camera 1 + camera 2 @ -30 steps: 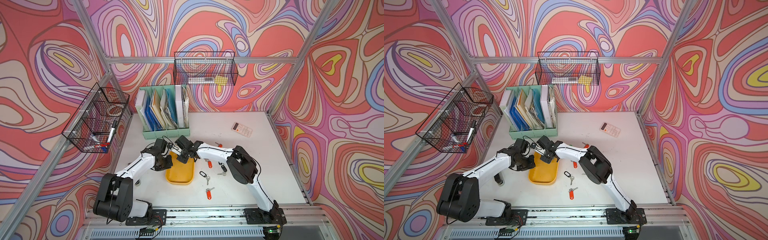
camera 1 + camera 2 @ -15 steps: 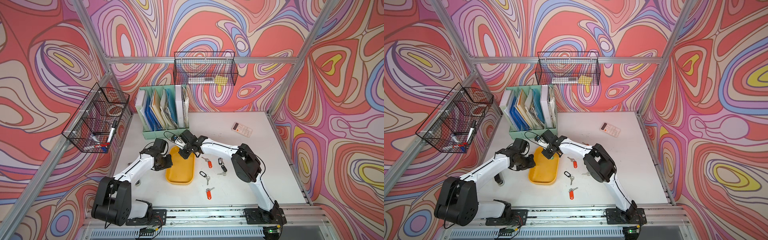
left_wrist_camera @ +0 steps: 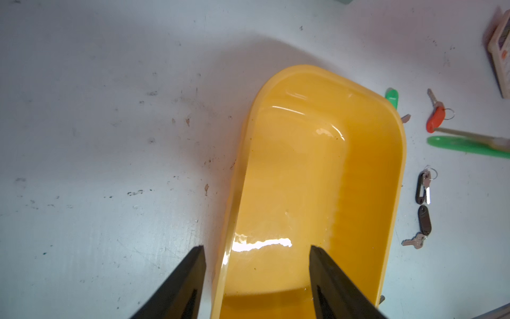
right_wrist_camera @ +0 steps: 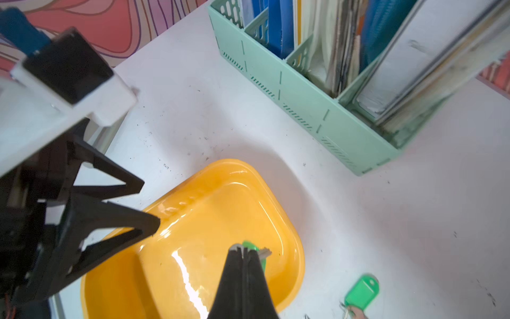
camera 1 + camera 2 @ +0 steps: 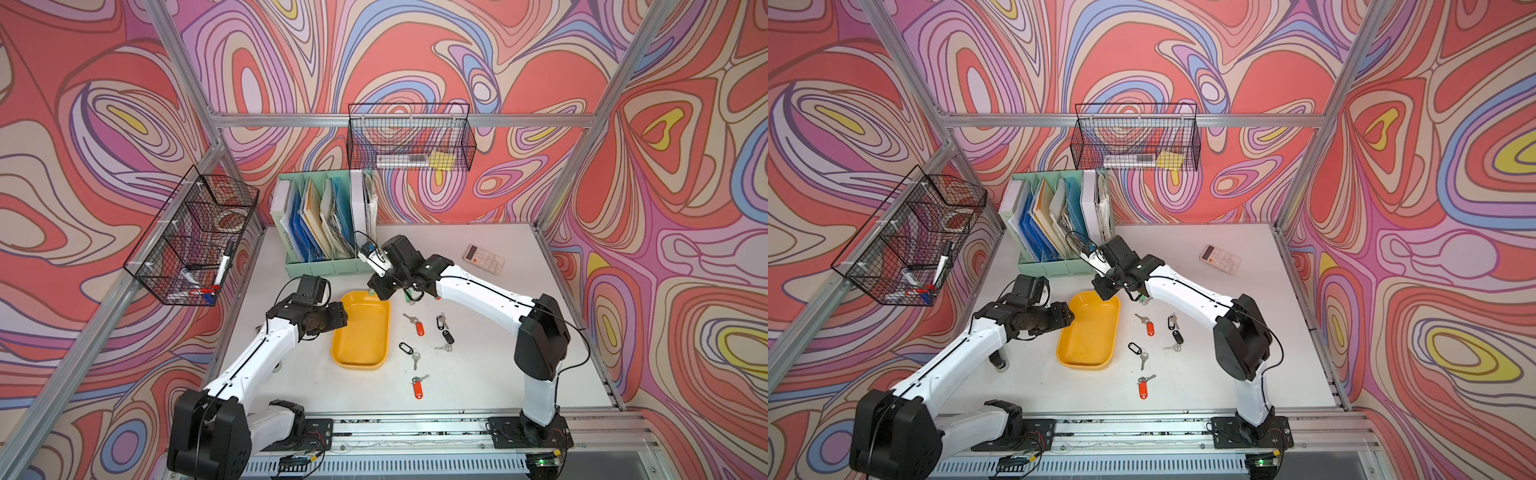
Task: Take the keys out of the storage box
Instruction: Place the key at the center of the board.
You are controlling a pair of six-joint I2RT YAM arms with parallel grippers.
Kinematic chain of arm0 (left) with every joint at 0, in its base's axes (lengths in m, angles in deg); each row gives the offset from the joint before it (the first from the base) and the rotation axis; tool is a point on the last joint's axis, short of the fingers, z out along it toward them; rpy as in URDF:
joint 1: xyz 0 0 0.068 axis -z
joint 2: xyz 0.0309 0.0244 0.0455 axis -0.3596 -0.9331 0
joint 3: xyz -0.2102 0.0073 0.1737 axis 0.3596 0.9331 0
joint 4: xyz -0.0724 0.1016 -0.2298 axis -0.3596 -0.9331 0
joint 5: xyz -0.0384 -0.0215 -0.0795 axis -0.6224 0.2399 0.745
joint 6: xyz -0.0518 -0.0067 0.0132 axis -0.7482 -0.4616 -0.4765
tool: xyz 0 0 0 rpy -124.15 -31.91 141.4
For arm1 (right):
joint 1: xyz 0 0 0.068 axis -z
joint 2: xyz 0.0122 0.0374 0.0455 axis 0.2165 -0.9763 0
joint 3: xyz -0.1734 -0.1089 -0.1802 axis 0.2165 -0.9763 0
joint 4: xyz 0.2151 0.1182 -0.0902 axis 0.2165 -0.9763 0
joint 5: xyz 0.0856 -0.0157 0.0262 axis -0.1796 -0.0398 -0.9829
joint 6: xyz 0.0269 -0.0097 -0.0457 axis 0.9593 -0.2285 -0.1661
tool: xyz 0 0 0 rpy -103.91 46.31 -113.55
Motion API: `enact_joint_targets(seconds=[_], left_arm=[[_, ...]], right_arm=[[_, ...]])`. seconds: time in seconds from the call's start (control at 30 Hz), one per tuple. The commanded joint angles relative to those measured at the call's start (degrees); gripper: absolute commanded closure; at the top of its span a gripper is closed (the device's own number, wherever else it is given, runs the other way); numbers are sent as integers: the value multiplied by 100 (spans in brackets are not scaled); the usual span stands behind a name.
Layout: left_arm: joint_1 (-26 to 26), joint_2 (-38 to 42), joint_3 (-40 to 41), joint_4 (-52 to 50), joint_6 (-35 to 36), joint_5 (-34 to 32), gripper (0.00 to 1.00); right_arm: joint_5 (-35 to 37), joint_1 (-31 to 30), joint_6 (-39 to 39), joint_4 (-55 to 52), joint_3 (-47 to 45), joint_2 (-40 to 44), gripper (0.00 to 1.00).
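My right gripper will move back and down next, to release the keys on the bare tabletop beside the nearest red tag.
The yellow storage box lies flat on the white table, and its inside is bare. My left gripper is open astride the box's near-left rim, one finger outside and one inside. My right gripper is shut on a green-tagged set of keys, held over the box's far end. Several other keys lie on the table to the right of the box: a red-tagged set, a black-tagged set, a green tag.
A mint-green file holder stands just behind the box, close to my right wrist. A white calculator lies at the back right. Black wire baskets hang on the back wall and the left wall.
My left gripper has opened and let go of the box's rim. My right gripper has risen a little toward the box's far end, still shut on the green-tagged keys.
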Motion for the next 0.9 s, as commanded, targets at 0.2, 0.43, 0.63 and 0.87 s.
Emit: enact_joint_targets(seconds=[0.2, 0.43, 0.63, 0.87], left_arm=[[-32, 765, 49, 894, 23, -1065, 7], [-32, 1002, 60, 1112, -22, -1760, 1], [-32, 1171, 87, 1294, -72, -2008, 1], [-34, 1169, 120, 1241, -57, -2049, 1]], right_arm=[[574, 114, 925, -1649, -1113, 1628, 100], [420, 112, 1677, -2784, -2134, 2595, 100], [6, 113, 2445, -2974, -3215, 2825, 100], [-495, 115, 2905, -2729, -4074, 2682, 100]])
